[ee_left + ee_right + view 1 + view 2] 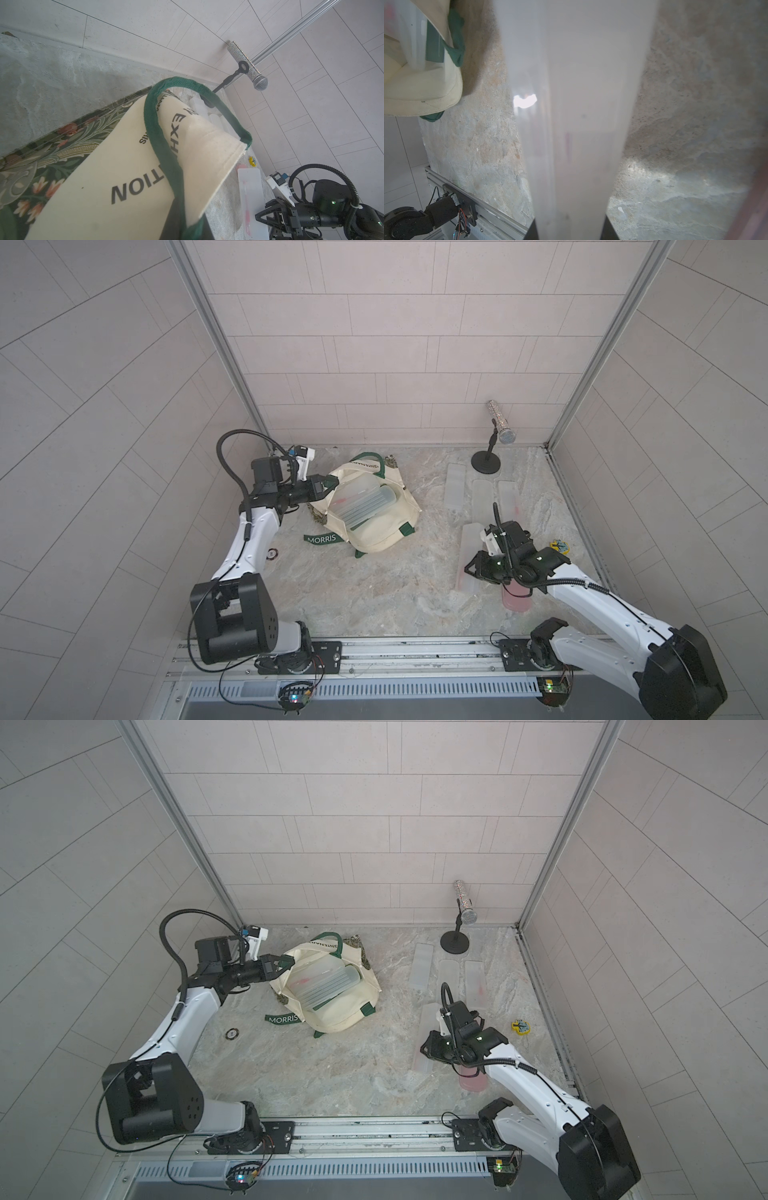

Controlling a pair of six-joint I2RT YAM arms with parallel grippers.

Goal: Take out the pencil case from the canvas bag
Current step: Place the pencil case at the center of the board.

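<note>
I should draw my right gripper slightly back, lower the pencil case onto the bare tabletop (pixel 474 597) (pixel 656 192) beside the pinkish case and then let it go, because that part of the tabletop is empty.
The cream canvas bag (pixel 374 526) (pixel 332 1011) lies open on the stone-look table, left of centre. Several translucent pencil cases (pixel 361 502) (pixel 320 984) are stacked inside its mouth. My left gripper (pixel 326 485) (pixel 279 963) is shut on the bag's rim at a dark green handle (pixel 166 145), holding the mouth open. On the right, my right gripper (pixel 473 568) (pixel 430 1046) is shut on one translucent pencil case (pixel 575 104) (pixel 467 543), low over the table and clear of the bag (pixel 421 91).
Three translucent cases (pixel 455 485) (pixel 484 499) (pixel 509 499) lie at the back right. A pinkish one (pixel 515 599) lies under the right arm. A glittery microphone on a stand (pixel 500 429) is in the back right corner, with a yellow trinket (pixel 560 546) by the right wall. A small disc (pixel 272 553) lies near the left arm.
</note>
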